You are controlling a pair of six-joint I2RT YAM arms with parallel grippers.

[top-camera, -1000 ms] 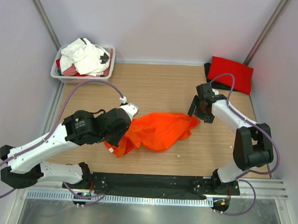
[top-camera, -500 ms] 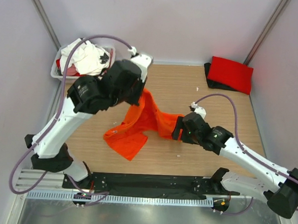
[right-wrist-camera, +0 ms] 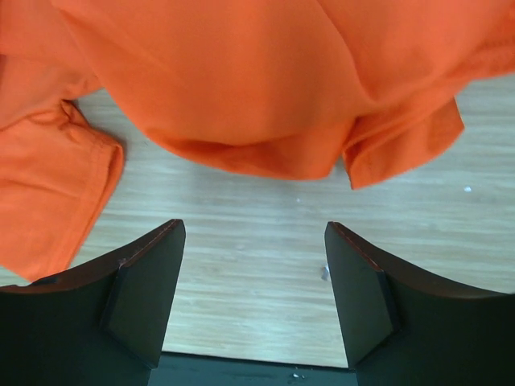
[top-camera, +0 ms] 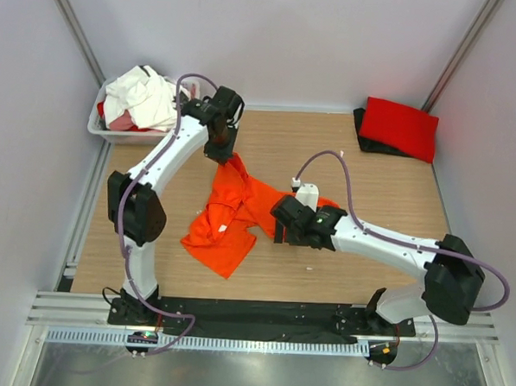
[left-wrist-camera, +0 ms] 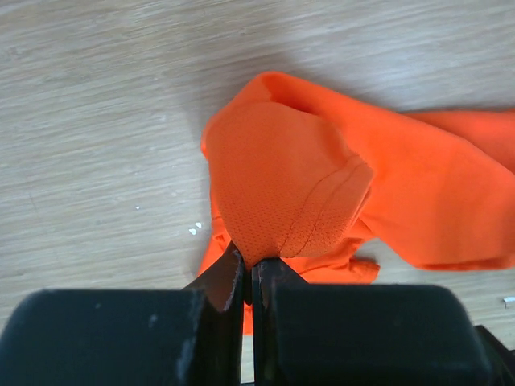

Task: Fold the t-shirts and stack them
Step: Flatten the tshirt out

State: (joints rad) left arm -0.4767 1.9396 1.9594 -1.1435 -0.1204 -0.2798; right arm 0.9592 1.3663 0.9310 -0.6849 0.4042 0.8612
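Note:
The t-shirt is held only by its far edge, so my right gripper will next lower its spread fingers onto the orange t-shirt's near edge (right-wrist-camera: 273, 166) below and close.
The bright orange t-shirt (top-camera: 231, 217) lies crumpled mid-table, its far end lifted. My left gripper (top-camera: 222, 151) is shut on that far edge; in the left wrist view the cloth (left-wrist-camera: 306, 193) is pinched between the closed fingers, gripper (left-wrist-camera: 251, 273). My right gripper (top-camera: 279, 230) is open and empty, low over the table just in front of the shirt's right part; in the right wrist view the orange cloth (right-wrist-camera: 241, 88) lies beyond the spread fingers, gripper (right-wrist-camera: 253, 281). A folded red t-shirt (top-camera: 400, 127) lies on a black one (top-camera: 362, 129) at the back right. White shirts (top-camera: 146, 96) fill the tub.
The white plastic tub (top-camera: 114, 132) stands at the back left corner. Grey walls close the table on three sides. Bare wooden table (top-camera: 371, 190) shows right of the orange shirt and near the front edge. The left arm stretches along the left side.
My left gripper has carried the orange shirt's edge farther back toward the tub side. My right gripper has swung left and forward to the shirt's near right part, open.

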